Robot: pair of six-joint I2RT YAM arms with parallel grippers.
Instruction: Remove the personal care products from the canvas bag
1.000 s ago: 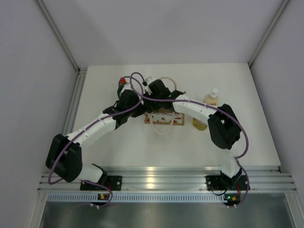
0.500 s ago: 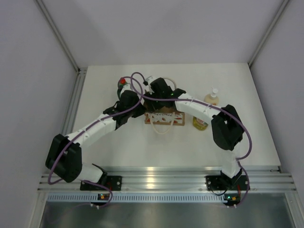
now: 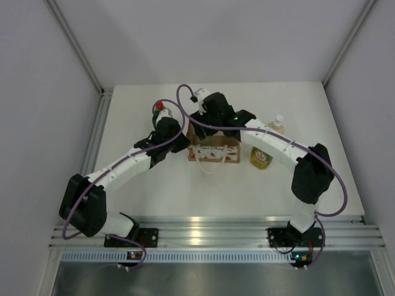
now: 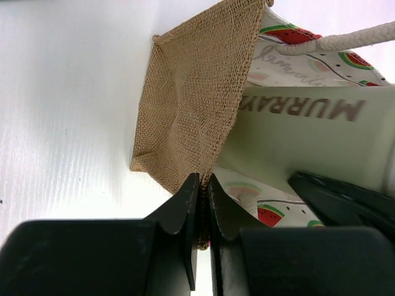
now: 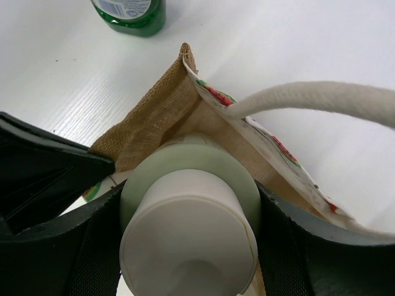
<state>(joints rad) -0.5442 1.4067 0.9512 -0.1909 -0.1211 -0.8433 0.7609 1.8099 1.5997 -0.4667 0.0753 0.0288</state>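
The bare near tabletop is back from and below my right gripper. Next I will raise my right gripper back past the bag [image 3: 213, 152], then lower it to let go of the cylinder there.
The canvas bag [image 3: 213, 152] stands mid-table, its burlap side [image 4: 191, 105] and a rope handle [image 5: 308, 98] in the wrist views. My left gripper [image 3: 182, 143] [image 4: 203, 185] is shut on the bag's burlap edge. My right gripper [image 3: 216, 126] [image 5: 188, 246] is shut on the pale grey-green cylinder with a white lid [image 5: 185, 185], which sits partly inside the bag [image 5: 154, 123]; its lettered side shows in the left wrist view [image 4: 308, 139]. The dark green bottle with a red cap [image 3: 159, 110] [image 5: 133, 12] stands left of the bag. The yellow-green bottle [image 3: 260, 158] and the cream pump bottle [image 3: 276, 125] stand to the right.
White walls enclose the table on three sides. A metal rail [image 3: 203, 231] runs along the near edge by the arm bases. The right arm's elbow [image 3: 311, 176] hangs over the right front of the table.
The right arm's elbow has swung to the right and its wrist has shifted a little back and right over the bag. The left arm and the bag have stayed put.
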